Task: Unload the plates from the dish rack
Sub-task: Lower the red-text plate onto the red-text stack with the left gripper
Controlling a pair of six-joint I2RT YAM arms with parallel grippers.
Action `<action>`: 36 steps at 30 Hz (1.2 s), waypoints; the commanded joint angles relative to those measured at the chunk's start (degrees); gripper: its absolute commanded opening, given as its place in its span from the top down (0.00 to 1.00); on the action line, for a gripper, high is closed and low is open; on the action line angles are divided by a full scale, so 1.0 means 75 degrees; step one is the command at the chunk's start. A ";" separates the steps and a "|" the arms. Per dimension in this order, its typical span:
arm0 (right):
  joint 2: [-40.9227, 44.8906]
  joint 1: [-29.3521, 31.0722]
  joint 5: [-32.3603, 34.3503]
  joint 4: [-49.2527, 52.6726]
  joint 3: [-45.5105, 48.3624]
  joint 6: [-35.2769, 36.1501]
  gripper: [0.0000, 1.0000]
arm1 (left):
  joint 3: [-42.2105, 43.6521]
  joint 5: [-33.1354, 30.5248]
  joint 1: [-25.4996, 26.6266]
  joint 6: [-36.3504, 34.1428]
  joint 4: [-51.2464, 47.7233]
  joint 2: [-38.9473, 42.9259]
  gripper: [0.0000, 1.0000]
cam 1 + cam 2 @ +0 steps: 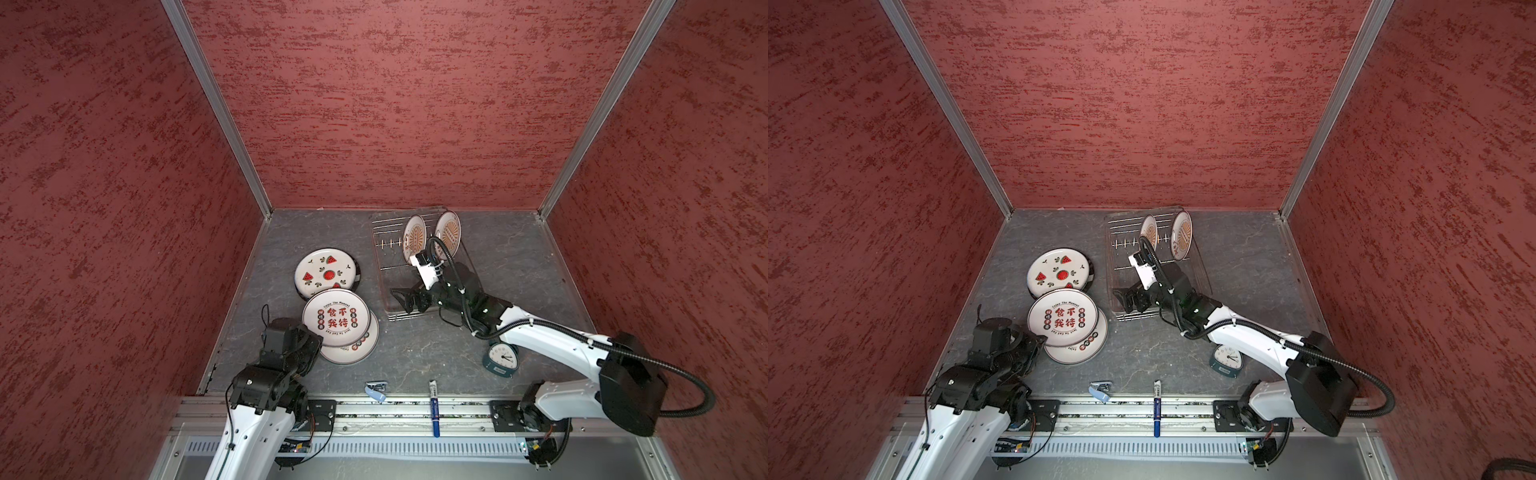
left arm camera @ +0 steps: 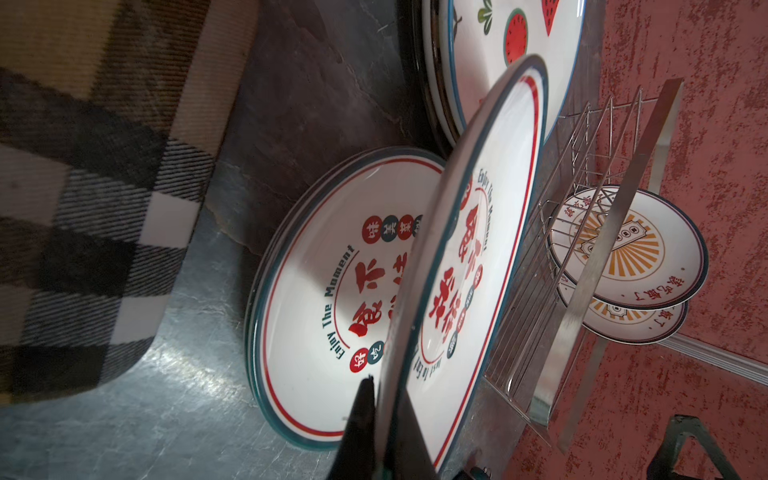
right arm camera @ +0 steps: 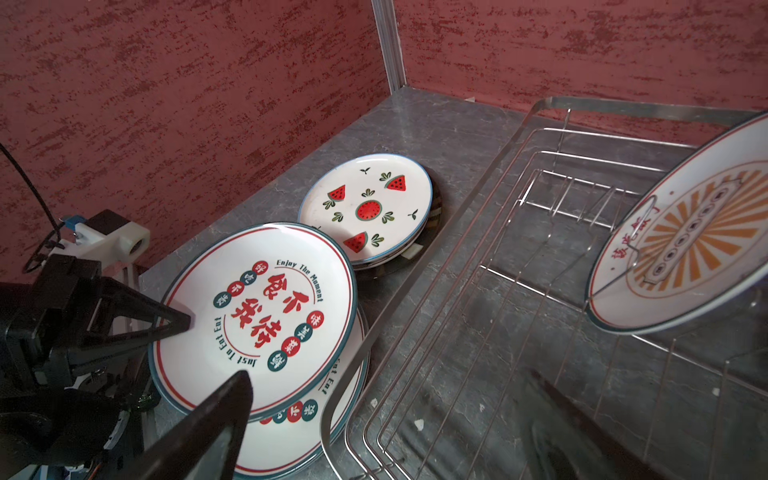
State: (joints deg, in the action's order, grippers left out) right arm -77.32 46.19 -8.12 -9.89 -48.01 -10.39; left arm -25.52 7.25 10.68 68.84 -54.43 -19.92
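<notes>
I will next lower the slanted plate with my left gripper onto the matching plate (image 1: 357,351) lying flat below and release the slanted plate's rim there, since their red characters match.
My left gripper (image 1: 313,336) (image 2: 386,415) is shut on the rim of a white plate with red Chinese characters (image 1: 336,318) (image 1: 1063,318) (image 3: 257,307). That plate slants over a matching plate (image 1: 357,351) (image 2: 316,291) lying flat on the table. Behind them a watermelon plate (image 1: 326,272) (image 3: 370,203) tops a small stack. The silver wire dish rack (image 1: 390,274) (image 1: 1121,266) (image 3: 498,291) holds two upright orange sunburst plates (image 1: 414,239) (image 1: 448,230) (image 3: 685,245) at its far end. My right gripper (image 1: 401,301) (image 3: 399,399) stands open over the rack's bare near end, holding nothing.
A teal alarm clock (image 1: 502,357) stands under the right arm. A blue marker (image 1: 434,409) and a small blue-white object (image 1: 376,390) lie at the table's front edge. Plaid fabric (image 2: 83,187) fills one side of the left wrist view. Red walls enclose three sides.
</notes>
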 commanded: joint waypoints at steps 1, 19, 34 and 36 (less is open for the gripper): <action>0.0078 0.0075 0.0224 0.0013 -0.0161 -0.0058 0.01 | -0.0047 0.0007 0.0194 0.0132 0.0312 -0.0155 1.00; -0.0086 0.0099 0.0242 -0.0146 -0.0170 -0.0208 0.01 | 0.0811 0.0168 0.0674 0.0894 0.0450 -0.0332 0.80; -0.0114 0.0099 0.0379 -0.0170 -0.0078 -0.0231 0.01 | 0.0801 -0.0488 0.0709 0.0879 0.0301 0.0059 0.36; -0.0109 0.0099 0.0419 -0.0164 -0.0070 -0.0233 0.01 | 0.0772 -0.0784 0.0738 0.0748 0.0305 0.0041 0.34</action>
State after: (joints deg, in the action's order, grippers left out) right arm -77.76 46.48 -6.63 -9.93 -48.16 -12.05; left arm -19.18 5.30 15.86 76.01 -52.66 -20.16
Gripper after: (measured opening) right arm 0.990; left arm 0.657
